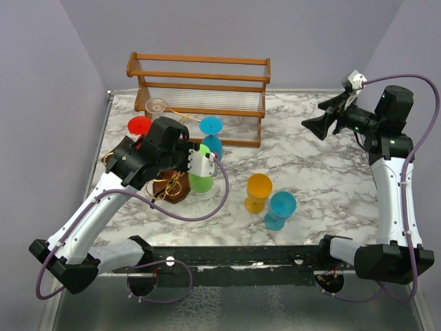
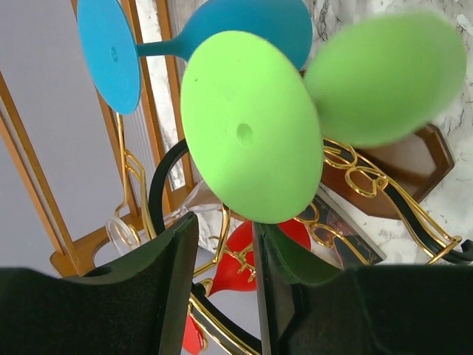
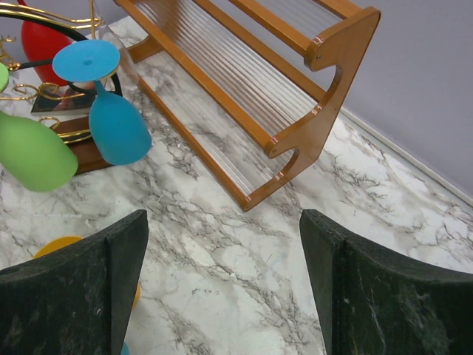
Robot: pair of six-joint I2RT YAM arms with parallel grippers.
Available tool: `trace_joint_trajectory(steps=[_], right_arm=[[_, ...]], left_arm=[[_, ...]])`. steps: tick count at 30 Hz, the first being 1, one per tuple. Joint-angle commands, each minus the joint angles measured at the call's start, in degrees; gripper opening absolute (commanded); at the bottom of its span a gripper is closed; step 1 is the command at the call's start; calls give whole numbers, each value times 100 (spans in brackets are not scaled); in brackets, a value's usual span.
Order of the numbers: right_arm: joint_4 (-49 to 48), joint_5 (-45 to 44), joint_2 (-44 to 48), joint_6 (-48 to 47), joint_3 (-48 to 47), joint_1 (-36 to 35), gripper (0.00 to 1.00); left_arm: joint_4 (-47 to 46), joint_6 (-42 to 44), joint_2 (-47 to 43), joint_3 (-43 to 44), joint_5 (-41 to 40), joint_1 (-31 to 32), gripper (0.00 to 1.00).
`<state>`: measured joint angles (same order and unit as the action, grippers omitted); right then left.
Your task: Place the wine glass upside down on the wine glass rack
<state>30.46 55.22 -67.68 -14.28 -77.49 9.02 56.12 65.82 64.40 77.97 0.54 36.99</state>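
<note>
I will move my right gripper to the left in the top view, back and down onto the orange glass's far rim, because the glass's opening faces up.
The gold wire wine glass rack (image 1: 170,187) stands on its dark brown base at the left of the table. A green wine glass (image 1: 201,181) hangs upside down on it, foot up. In the left wrist view its foot (image 2: 247,137) is just beyond my fingertips and its bowl (image 2: 384,74) is to the right. A blue glass (image 1: 211,143), a red one (image 1: 140,125) and a clear one (image 1: 157,105) also hang there. My left gripper (image 2: 222,225) is at the rack (image 2: 355,177), jaws slightly apart with nothing between them. My right gripper (image 1: 311,125) is wide open and empty, high at the back right.
An orange-brown wooden slatted frame (image 1: 200,83) stands at the back, also in the right wrist view (image 3: 259,81). An orange glass (image 1: 259,192) and a teal glass (image 1: 280,209) stand on the marble table (image 1: 324,179) near the middle front.
</note>
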Motion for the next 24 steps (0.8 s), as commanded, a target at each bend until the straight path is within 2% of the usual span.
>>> trace_joint_trajectory(steps=[1,10,15,20,24], right_arm=[[163,6,149,-99,-50,21,83],[779,129,152,-415,-218,13,83],[1295,87,160,-742,-279,-176,82],[1752,-565,137,-1128,-195,-1054,79],[1972,-1009,136,-1438,2,-1915,78]], left_arm=[[142,62,-126,5,-209,27,39],[351,70,-150,144,-404,27,44],[300,-278,-149,367,-424,27,48],[-37,-1096,-209,746,-247,27,63],[-597,-2057,-246,983,-517,29,85]])
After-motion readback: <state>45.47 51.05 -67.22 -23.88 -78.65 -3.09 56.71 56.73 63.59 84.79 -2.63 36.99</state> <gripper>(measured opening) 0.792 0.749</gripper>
